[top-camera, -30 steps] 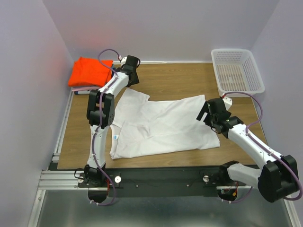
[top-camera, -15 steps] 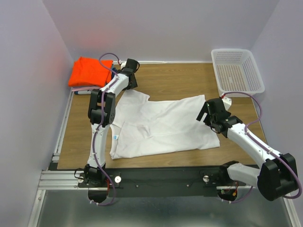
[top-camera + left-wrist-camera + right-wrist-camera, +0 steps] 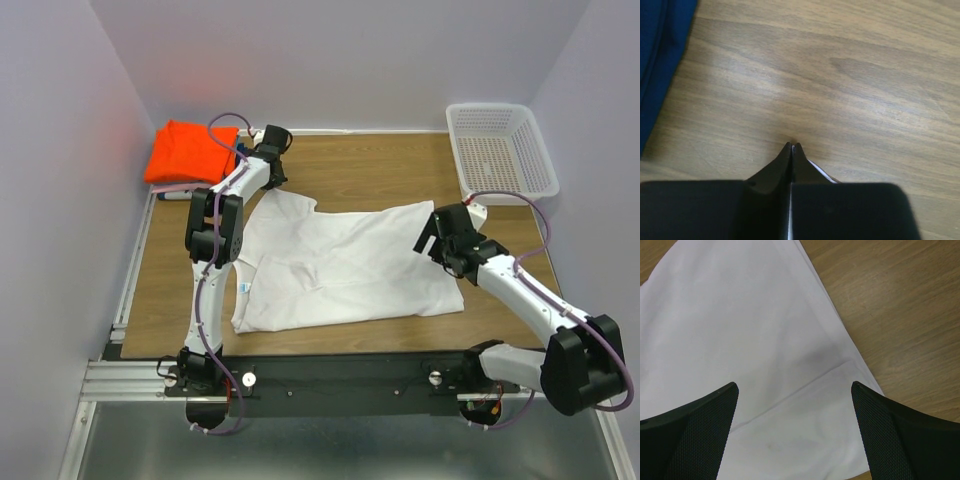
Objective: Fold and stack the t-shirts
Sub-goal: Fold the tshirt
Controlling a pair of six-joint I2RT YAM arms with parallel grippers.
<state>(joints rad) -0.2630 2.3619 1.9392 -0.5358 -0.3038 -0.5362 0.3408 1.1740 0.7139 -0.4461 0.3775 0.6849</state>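
Observation:
My right gripper turns outward and moves down onto the white shirt's far corner (image 3: 429, 205) nearest the basket next, as my left gripper already pinches the other.
A white t-shirt (image 3: 340, 265) lies spread flat in the middle of the table. At its far left sleeve corner, my left gripper (image 3: 272, 180) is shut, with a thin white strip of the shirt (image 3: 821, 173) pinched between the jaws (image 3: 792, 146). My right gripper (image 3: 432, 240) hovers open over the shirt's right edge, and in the right wrist view the white cloth (image 3: 740, 315) fills the space between its fingers (image 3: 795, 390). A folded orange t-shirt (image 3: 190, 150) sits at the far left corner. A dark blue t-shirt (image 3: 655, 60) shows at the left edge of the left wrist view.
A white mesh basket (image 3: 500, 150) stands at the far right corner. Bare wooden table (image 3: 380, 170) lies beyond the white shirt, and walls close in on the left, back and right. A metal rail (image 3: 130, 290) runs along the table's left edge.
My left gripper's jaws have shut on the shirt's sleeve corner after dropping slightly toward it. The right gripper has edged a little toward the far side.

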